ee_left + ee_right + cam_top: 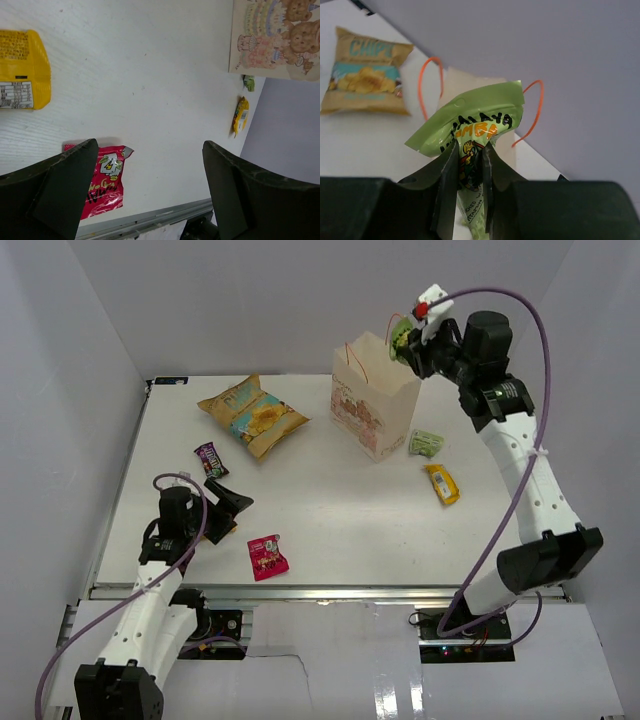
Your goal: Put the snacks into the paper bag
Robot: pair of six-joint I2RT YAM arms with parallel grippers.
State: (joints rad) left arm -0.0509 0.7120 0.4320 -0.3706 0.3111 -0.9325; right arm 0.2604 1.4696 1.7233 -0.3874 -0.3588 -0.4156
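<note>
My left gripper moves outward past the purple packet (211,457) onto the near edge of the large chip bag (253,415) next, because that edge lies uncovered and faces my empty fingers.
The tan paper bag (375,405) stands upright at the back right, its orange cord handles up. My right gripper (408,345) hangs just above the bag's right rim, shut on a green packet (470,120) that sticks up between its fingers (447,170). My left gripper (225,502) is open low over the front left of the table, with nothing between its fingers. A magenta packet (267,556) lies beside it. The large chip bag (253,415), a purple packet (211,457), a second green packet (426,444) and an orange-yellow packet (442,483) lie on the table.
A yellow packet (22,70) lies to the left in the left wrist view. The table's metal front edge (150,217) runs just below the left gripper (150,150). White walls enclose the table on three sides.
</note>
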